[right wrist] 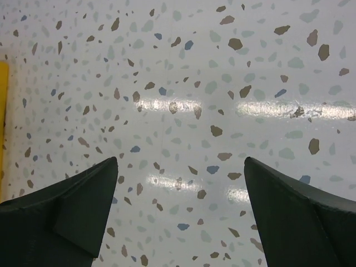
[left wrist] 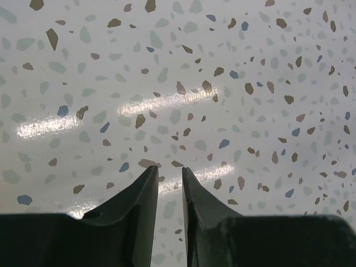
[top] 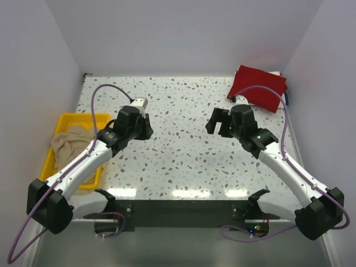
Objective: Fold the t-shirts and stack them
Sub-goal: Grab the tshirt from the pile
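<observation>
The tan t-shirt (top: pixel 69 143) is still crumpled and unfolded, so my left gripper should next go toward the yellow tray, then down onto that t-shirt, opening its fingers wider.
A dark red t-shirt (top: pixel 258 89) lies folded at the back right corner of the table. A tan t-shirt (top: pixel 69 143) sits crumpled in the yellow tray (top: pixel 83 118) at the left. My left gripper (top: pixel 146 129) hovers over the bare speckled tabletop left of centre. In the left wrist view the left gripper (left wrist: pixel 169 168) has its jaws only a narrow gap apart, with nothing between them. My right gripper (top: pixel 214 121) hangs right of centre, in front of the red shirt. In the right wrist view the right gripper (right wrist: pixel 181 159) stands wide open and empty above the tabletop.
White walls close in the table at the left, back and right. The yellow tray (right wrist: pixel 2 111) shows as a thin strip at the left edge of the right wrist view. A bit of blue cloth shows from under the red shirt.
</observation>
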Motion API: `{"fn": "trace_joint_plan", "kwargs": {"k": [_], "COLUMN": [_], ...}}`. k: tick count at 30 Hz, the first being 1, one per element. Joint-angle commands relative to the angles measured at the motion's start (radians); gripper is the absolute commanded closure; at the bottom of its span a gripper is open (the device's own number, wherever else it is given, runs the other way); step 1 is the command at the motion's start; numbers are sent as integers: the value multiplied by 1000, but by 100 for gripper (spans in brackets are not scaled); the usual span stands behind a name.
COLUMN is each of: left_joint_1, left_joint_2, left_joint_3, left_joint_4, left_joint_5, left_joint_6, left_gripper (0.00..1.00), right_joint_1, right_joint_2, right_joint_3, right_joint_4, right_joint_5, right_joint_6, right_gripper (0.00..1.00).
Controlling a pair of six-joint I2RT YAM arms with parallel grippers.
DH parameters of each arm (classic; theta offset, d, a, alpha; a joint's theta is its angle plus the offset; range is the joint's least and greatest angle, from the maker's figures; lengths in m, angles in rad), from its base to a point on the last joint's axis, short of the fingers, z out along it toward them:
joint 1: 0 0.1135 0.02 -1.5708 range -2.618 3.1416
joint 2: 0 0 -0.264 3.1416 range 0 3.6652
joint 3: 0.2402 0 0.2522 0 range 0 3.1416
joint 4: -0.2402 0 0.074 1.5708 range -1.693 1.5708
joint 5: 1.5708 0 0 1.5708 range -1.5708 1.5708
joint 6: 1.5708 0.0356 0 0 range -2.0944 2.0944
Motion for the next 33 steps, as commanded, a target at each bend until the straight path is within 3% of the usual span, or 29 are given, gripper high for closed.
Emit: {"fn": "trace_joint_plan", "kwargs": {"k": [1,9,12,17,19,24,33], "left_joint_1": [5,22,88,381,491,716,834], "left_joint_2": [-15,11,22,-1,-9,25,232], "left_joint_3": [16,116,171,170,150,58,-13], "left_joint_4": [20,-91,-186,-297,-305,-307,-273], "left_joint_5": [-52,-207,-289,-372,-423,-441,-500], "left_joint_6": [-21,-77,-136,-194,-208,-260,-407], "left_gripper": [71,67,60,46,36,30,34], "right_joint_1": [1,1,1,0,0,0,0], "right_joint_2": [-2,-25,-22,-37,-48,-37,-11], "right_joint_3": [35,38,47,47,29,24,13], "right_joint_4": [-26,-56,-78,-99,-83,-75,-64], "right_joint_5": [-16,-75,-87,-105,-112,-185,-240], "right_joint_6": [-35,-35,-40,-45,-38,-32,-23], "right_gripper": [1,1,1,1,1,1,1]}}
